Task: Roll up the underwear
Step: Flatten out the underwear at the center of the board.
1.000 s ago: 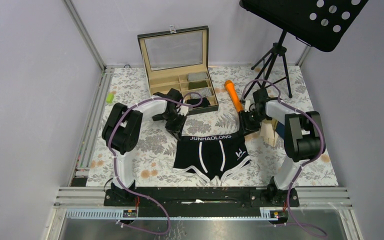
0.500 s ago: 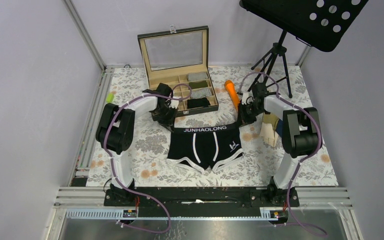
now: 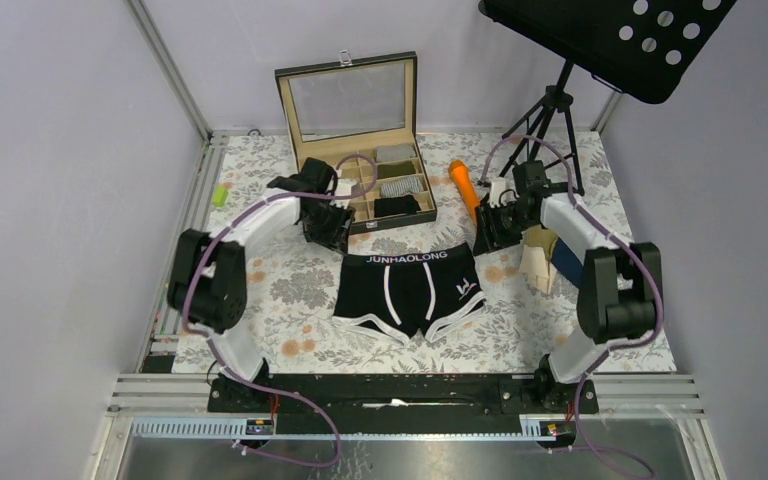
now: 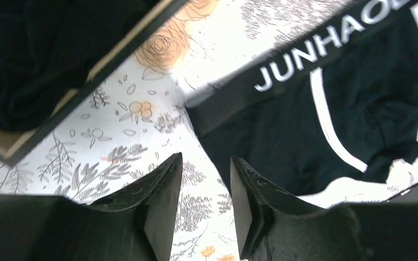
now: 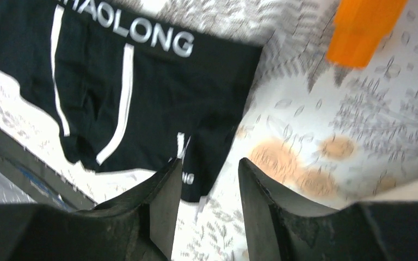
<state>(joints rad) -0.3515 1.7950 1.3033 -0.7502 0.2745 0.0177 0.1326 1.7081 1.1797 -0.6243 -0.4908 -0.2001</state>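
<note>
Next, my left gripper moves down and toward the underwear point(image 3: 410, 290), and its open fingers go around the waistband corner by the box, since they hover short of it.
Dark underwear point(image 3: 410, 290) with white trim and a JUNHAOLONG waistband lies spread flat on the floral cloth, waistband toward the box. My left gripper point(image 3: 328, 232) hovers just off the waistband's left corner, open and empty; in the left wrist view the gripper point(image 4: 206, 157) has only cloth between its fingers, and the underwear point(image 4: 359, 109) lies to the right. My right gripper point(image 3: 487, 240) stands off the right corner, also open and empty. In the right wrist view the gripper point(image 5: 211, 161) is beside the underwear point(image 5: 141, 92).
An open compartment box point(image 3: 360, 150) with rolled items stands behind the underwear. An orange stick point(image 3: 467, 190) lies beside it, and a light-green cylinder point(image 3: 220, 195) at far left. A tripod stand point(image 3: 550, 120) is at back right. Tan and blue fabric point(image 3: 542, 262) lies under the right arm.
Both grippers drew the underwear by its waistband corners away from the near edge, toward the box. They then opened, let the corners go and pulled back slightly outward.
</note>
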